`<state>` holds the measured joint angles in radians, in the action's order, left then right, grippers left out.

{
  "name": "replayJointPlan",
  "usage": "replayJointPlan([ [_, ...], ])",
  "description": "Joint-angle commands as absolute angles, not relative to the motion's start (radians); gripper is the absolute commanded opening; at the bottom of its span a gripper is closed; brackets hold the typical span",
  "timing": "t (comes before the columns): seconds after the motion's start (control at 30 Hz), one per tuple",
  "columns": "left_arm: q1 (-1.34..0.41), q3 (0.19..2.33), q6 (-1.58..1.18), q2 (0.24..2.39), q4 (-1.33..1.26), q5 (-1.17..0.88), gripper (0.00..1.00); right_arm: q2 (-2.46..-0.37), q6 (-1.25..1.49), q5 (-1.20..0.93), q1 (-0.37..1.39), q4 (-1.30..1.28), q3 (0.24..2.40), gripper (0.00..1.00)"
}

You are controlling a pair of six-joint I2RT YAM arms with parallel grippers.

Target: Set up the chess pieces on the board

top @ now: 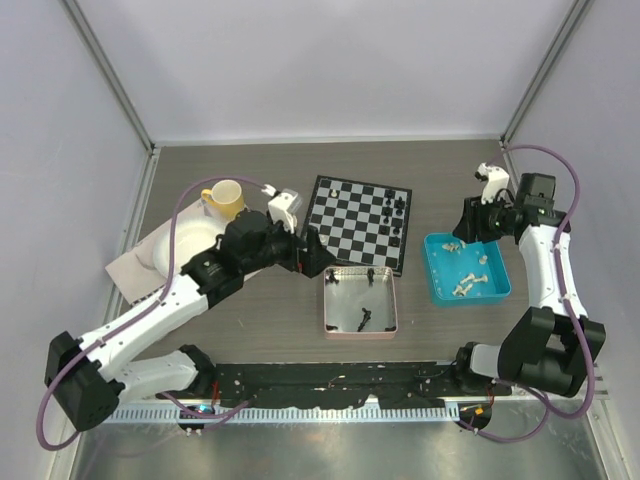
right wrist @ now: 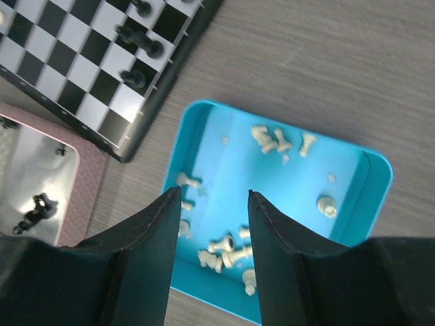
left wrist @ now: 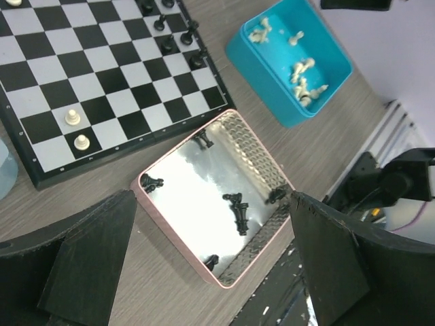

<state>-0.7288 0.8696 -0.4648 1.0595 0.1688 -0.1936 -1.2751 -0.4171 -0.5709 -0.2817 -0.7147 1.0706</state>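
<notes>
The off-white piece standing apart is below my right gripper and to its right in the wrist view, so I need to lower it that way onto that clear spot.
The board (top: 355, 218) lies at mid-table with several black pieces (top: 392, 208) along its right side. In the left wrist view the board (left wrist: 102, 75) also holds two off-white pawns (left wrist: 72, 118) near its edge. My left gripper (left wrist: 211, 195) is open and empty above the pink tray (left wrist: 170, 217), which holds several loose black pieces (left wrist: 236, 207). It sits by the board's near left corner (top: 313, 255). My right gripper (right wrist: 213, 192) is open and empty above the blue tray (right wrist: 231, 153), where several off-white pieces (right wrist: 228, 251) lie. It hangs over that tray's far edge (top: 470, 226).
The pink tray (top: 345, 325) sits just in front of the board and the blue tray (top: 500, 290) to the right of it. A yellow cup (top: 226, 198), a white bowl (top: 185, 245) and a cloth (top: 128, 268) are at the left. White walls enclose the table.
</notes>
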Motion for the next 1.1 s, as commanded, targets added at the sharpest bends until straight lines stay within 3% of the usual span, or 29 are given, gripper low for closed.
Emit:
replayJointPlan([
  [0.0, -0.773, 0.914, -0.382, 1.121, 0.146, -0.118, 1.0, -1.308, -0.483, -0.511, -0.322, -0.762, 1.072, 0.5],
  [0.4, -0.785, 0.844, -0.103, 1.134, -0.101, -0.202, 1.0, -1.411, -0.641, -0.463, -0.337, -0.942, 1.092, 0.48],
  [0.6, -0.779, 0.919, -0.006, 1.219, -0.028, -0.202, 1.0, -1.451, -0.623, -0.338, -0.337, -0.936, 1.146, 0.45],
  [1.07, -0.778, 0.954, -0.13, 1.296, -0.068, -0.233, 1.0, -1.537, -0.52, -0.166, -0.337, -0.787, 1.147, 0.44],
])
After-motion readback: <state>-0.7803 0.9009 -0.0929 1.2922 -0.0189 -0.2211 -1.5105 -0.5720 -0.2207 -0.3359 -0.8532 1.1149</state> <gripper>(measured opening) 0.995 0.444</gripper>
